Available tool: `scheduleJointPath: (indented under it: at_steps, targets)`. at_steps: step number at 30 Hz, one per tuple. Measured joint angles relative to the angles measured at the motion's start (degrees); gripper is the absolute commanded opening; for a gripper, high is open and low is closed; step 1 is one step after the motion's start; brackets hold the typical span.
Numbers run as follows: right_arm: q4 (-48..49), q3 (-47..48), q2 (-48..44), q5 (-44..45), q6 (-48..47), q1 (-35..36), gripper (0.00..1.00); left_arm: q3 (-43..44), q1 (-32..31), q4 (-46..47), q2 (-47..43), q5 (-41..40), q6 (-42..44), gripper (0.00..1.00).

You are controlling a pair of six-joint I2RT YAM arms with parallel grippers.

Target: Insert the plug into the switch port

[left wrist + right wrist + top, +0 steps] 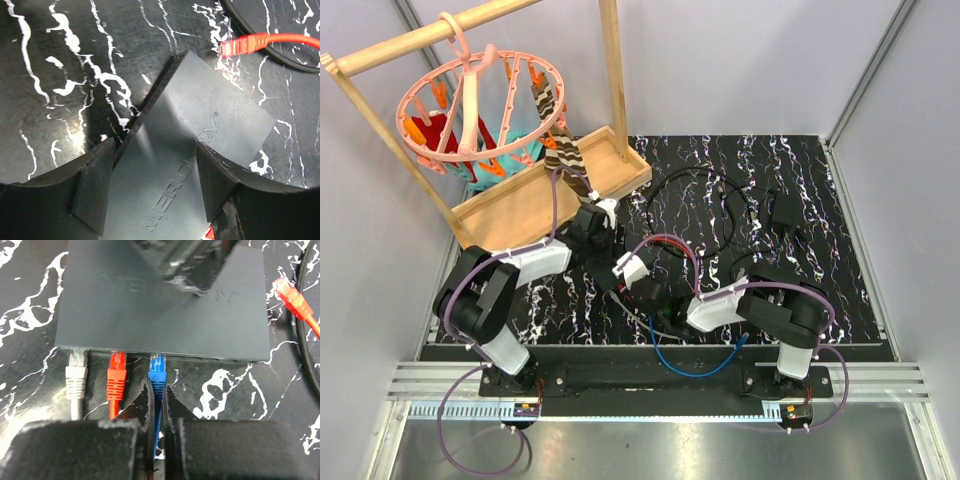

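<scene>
My right gripper moves back a little toward its base next, with the blue plug already in the switch's third port (158, 356), and releases it there.
The switch (165, 310) is a flat matte black box, its port edge facing me in the right wrist view. A grey plug (76, 365) and a red plug (117, 367) sit in the first two ports. My right gripper (157, 386) is shut on the blue plug (158, 371) just behind its boot. The plug's clear tip is at the mouth of the third port; how deep it sits I cannot tell. My left gripper (154, 146) is open over the switch top (200, 115), with one finger (95, 190) at the box's long edge.
A loose red plug (235, 46) on its cable lies beyond the switch, next to a thin black cord (280, 55). A black adapter block (785, 212) sits at the back right. A wooden rack with a tray (535, 200) and a pink peg hanger (470, 110) stands at the back left.
</scene>
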Motion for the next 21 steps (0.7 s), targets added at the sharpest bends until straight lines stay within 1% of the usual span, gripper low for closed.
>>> scheduleJointPath:
  at_steps: [9,12,16,21]
  targets:
    - [-1.99,1.03,-0.15,-2.1,-0.07,-3.52,0.0,-2.27,-0.94,0.87,-2.4,-3.87,-1.68,0.56]
    - [-4.2,1.95,-0.26,-2.45,-0.83,-4.92,0.0,-2.82,-1.77,-0.22,-3.45,-4.81,-1.6,0.56]
    - [-5.4,2.12,-0.83,-4.59,-1.03,-6.69,0.0,-2.12,-2.34,-4.39,-4.5,-5.44,-1.55,0.58]
    - [-5.46,0.24,-2.47,-7.13,0.04,-6.27,0.0,1.01,-2.47,-11.69,-4.28,-4.72,-0.11,0.64]
